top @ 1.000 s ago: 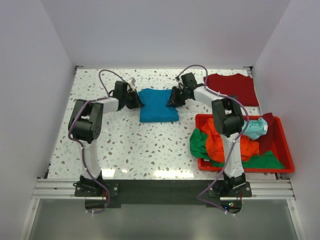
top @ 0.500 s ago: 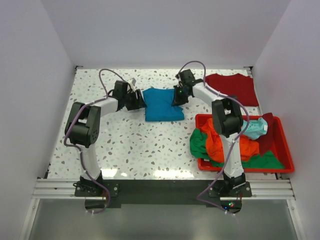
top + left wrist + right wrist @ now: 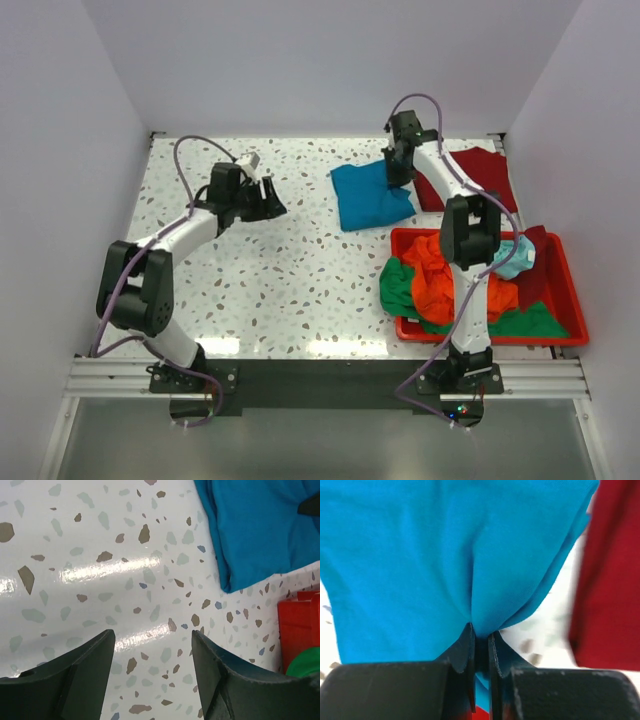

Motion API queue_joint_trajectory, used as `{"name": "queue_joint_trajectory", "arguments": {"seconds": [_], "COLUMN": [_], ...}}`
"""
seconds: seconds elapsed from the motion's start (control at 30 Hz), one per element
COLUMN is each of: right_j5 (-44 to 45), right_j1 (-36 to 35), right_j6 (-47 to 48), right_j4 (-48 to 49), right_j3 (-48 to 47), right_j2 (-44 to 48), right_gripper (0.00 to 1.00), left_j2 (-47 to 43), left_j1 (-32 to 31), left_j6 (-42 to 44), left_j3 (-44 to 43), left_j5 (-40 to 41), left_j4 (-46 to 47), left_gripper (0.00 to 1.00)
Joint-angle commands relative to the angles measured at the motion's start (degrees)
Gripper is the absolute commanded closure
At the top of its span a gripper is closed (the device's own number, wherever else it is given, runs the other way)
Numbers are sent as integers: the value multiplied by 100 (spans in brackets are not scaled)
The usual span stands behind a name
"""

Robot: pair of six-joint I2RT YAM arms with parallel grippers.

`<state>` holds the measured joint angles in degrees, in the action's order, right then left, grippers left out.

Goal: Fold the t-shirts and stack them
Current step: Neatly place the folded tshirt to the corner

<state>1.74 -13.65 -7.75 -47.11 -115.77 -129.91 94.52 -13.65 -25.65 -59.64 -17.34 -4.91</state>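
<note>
Next, my right gripper lifts the teal-blue t-shirt over the dark red t-shirt and releases, because the dark red t-shirt lies flat to the gripper's right in the top view.
A folded teal-blue t-shirt lies at the back of the table, close to a dark red t-shirt spread flat at the back right. My right gripper is shut on the teal-blue shirt's right edge, the cloth pinched between its fingers. My left gripper stands open over bare table, well left of that shirt, nothing between its fingers. Orange, green and pale aqua t-shirts lie heaped in the bin.
A red plastic bin sits at the front right, with cloth hanging over its rim. White walls close the table in at the back and on both sides.
My left gripper let go of the teal-blue shirt and rose. My right gripper closed on the shirt and dragged it right, toward the dark red one.
</note>
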Motion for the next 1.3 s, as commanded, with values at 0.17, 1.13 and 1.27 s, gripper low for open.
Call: {"name": "queue_joint_trajectory", "arguments": {"seconds": [0.17, 1.13, 1.27], "right_j5": [1135, 1163, 1083], "right_j1": [178, 829, 978], "right_j6": [1003, 1663, 1636], "right_j4": [-773, -1107, -1116], "right_j3": [-1438, -2416, -2424], "right_j2": [-87, 730, 835], "right_gripper": [100, 100, 100], "left_j2": [-470, -698, -751], "left_j1": [11, 12, 20], "left_j6": [174, 104, 86], "left_j3": [584, 1586, 1709], "left_j5": [187, 240, 240], "left_j4": [69, 236, 253], "left_gripper": [32, 32, 32]}}
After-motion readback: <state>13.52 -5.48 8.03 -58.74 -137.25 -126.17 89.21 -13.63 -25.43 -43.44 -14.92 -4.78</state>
